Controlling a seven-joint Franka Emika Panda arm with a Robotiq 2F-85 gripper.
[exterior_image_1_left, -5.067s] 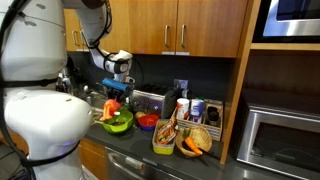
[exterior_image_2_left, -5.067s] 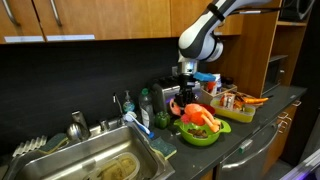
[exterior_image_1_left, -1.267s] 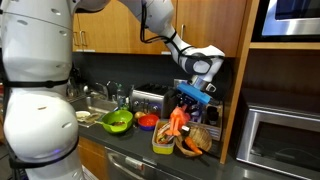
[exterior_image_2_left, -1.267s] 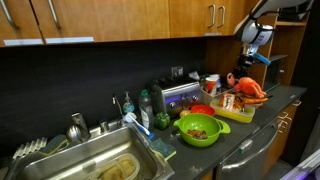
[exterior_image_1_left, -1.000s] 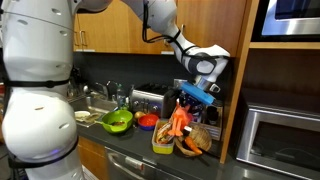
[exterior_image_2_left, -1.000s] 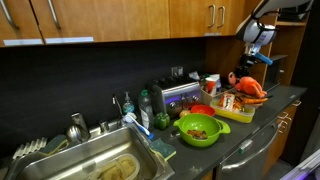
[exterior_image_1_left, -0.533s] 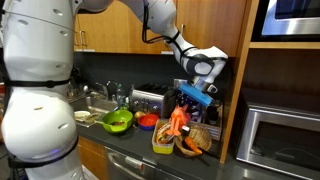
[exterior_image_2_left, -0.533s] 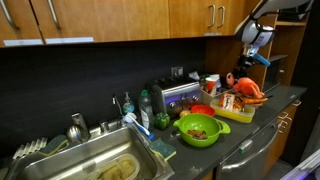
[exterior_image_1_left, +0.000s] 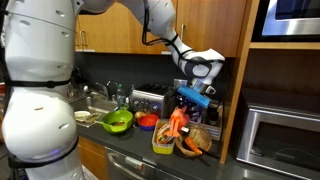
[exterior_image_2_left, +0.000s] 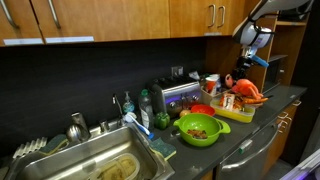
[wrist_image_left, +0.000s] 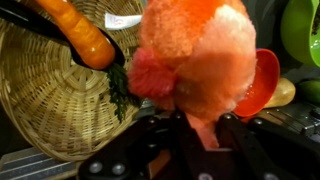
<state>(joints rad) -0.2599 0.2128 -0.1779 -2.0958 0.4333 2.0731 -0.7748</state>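
My gripper will next carry the orange plush toy (exterior_image_1_left: 178, 122) to the left in the wrist view. It will let the toy go over the wicker basket, which is off to that side.
My gripper (wrist_image_left: 200, 125) is shut on an orange plush toy (wrist_image_left: 195, 55), whose lower end is pinched between the two black jaws. In both exterior views the toy (exterior_image_1_left: 178, 122) (exterior_image_2_left: 243, 88) hangs from the gripper (exterior_image_1_left: 189, 101) over the right end of the counter. It hangs just above a yellow-green container (exterior_image_1_left: 163, 140) and a wicker basket (exterior_image_1_left: 200, 138). In the wrist view the wicker basket (wrist_image_left: 50, 100) lies left of the toy with a carrot (wrist_image_left: 85, 35) in it.
A green bowl (exterior_image_1_left: 118, 121) and a red bowl (exterior_image_1_left: 147, 122) stand further along the counter, before a toaster (exterior_image_1_left: 148, 102). Bottles and jars line the back wall. A sink (exterior_image_2_left: 90, 165) lies at one end and a microwave (exterior_image_1_left: 280, 140) in a wall niche at the other.
Five seconds ago the gripper held the toy over the green bowl; it now holds it over the container and basket. Over the last second it has moved a few centimetres down and to the left.
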